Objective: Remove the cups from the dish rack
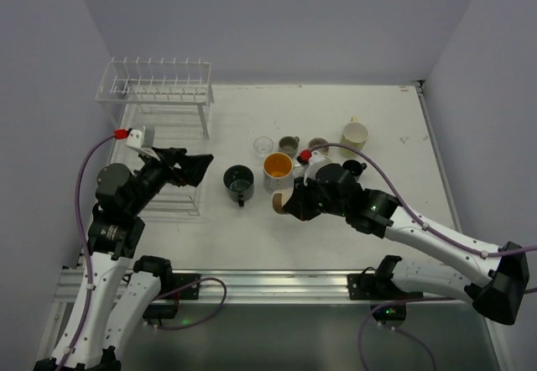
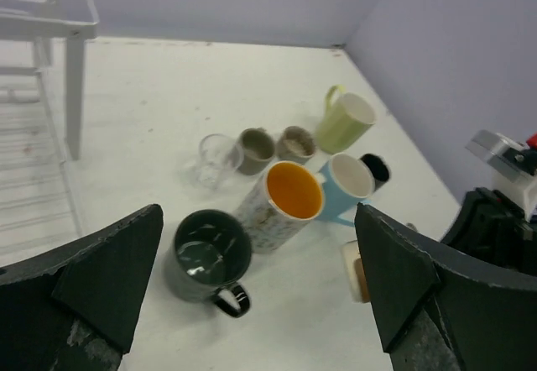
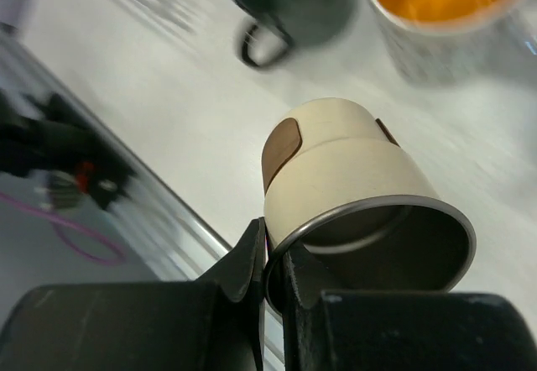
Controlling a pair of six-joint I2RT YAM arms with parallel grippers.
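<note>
Next I should lower and tip my right gripper to stand the tan cup [image 3: 352,178] on the bare tabletop below and release it, since the cup hangs tilted.
My right gripper [image 3: 275,262] is shut on the metal rim of a tan cup [image 3: 352,178] and holds it tilted over the table, near the front of the cup group [image 1: 279,202]. My left gripper [image 1: 195,169] is open and empty beside the dish rack's lower tray [image 1: 180,199]; its fingers [image 2: 101,279] frame a dark grey mug [image 2: 205,253]. Grouped on the table stand an orange-inside white mug [image 2: 294,193], a clear glass [image 2: 216,157], two small grey-tan cups [image 2: 256,148], a pale yellow-green mug [image 2: 346,121], a light blue mug [image 2: 346,182] and a black cup [image 2: 375,169]. The rack's raised shelf [image 1: 155,86] holds no cups.
The rack stands at the far left by the wall. A metal rail [image 1: 252,283] runs along the table's near edge. The right arm [image 1: 419,228] crosses the right front of the table. Walls close in the back and both sides.
</note>
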